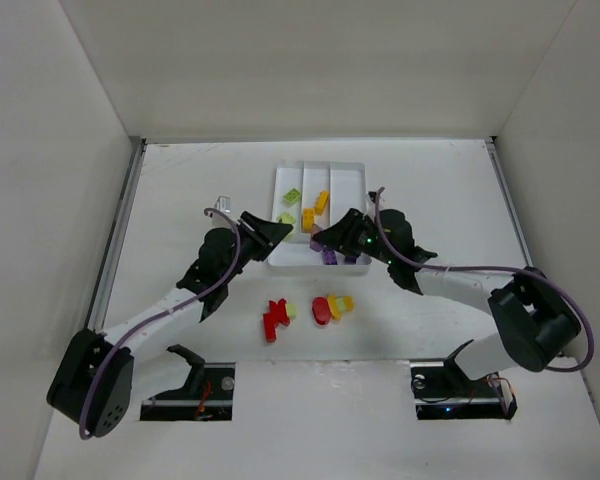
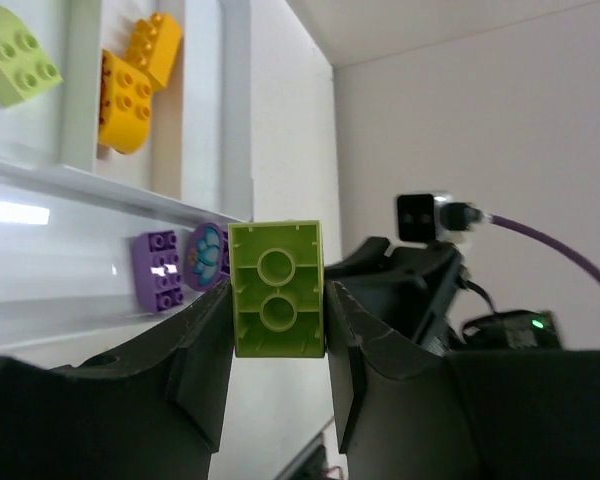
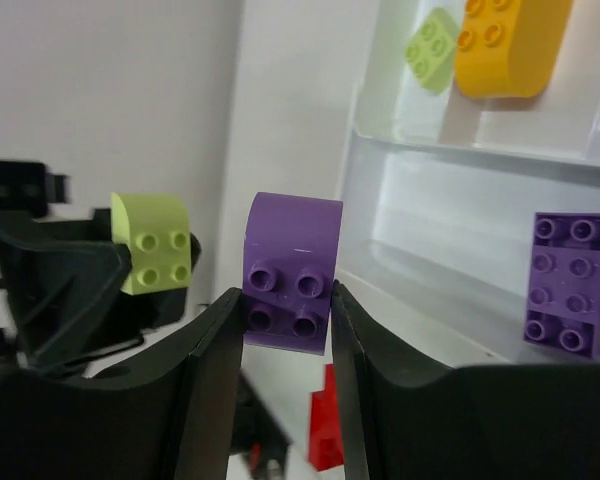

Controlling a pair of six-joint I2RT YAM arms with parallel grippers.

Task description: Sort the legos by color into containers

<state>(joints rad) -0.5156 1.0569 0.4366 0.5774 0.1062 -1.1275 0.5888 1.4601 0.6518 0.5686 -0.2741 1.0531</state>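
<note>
The left gripper turns outward next, lowers the piece over that section's empty far end (image 1: 290, 174) and releases, because light green legos already lie in one long section.
My left gripper (image 2: 277, 305) is shut on a light green lego (image 2: 277, 290), held near the near-left corner of the white tray (image 1: 355, 175). My right gripper (image 3: 287, 300) is shut on a purple lego (image 3: 290, 270) by the tray's near crosswise section. In the top view the left gripper (image 1: 282, 232) and the right gripper (image 1: 323, 240) face each other closely. The long sections hold light green legos (image 1: 293, 196) and yellow-orange legos (image 1: 321, 202). A purple lego (image 3: 570, 285) lies in the crosswise section.
On the table in front of the tray lie red legos (image 1: 273, 318), another red one (image 1: 321, 310), a yellow one (image 1: 340, 304) and a small light green one (image 1: 290, 310). White walls enclose the table on three sides.
</note>
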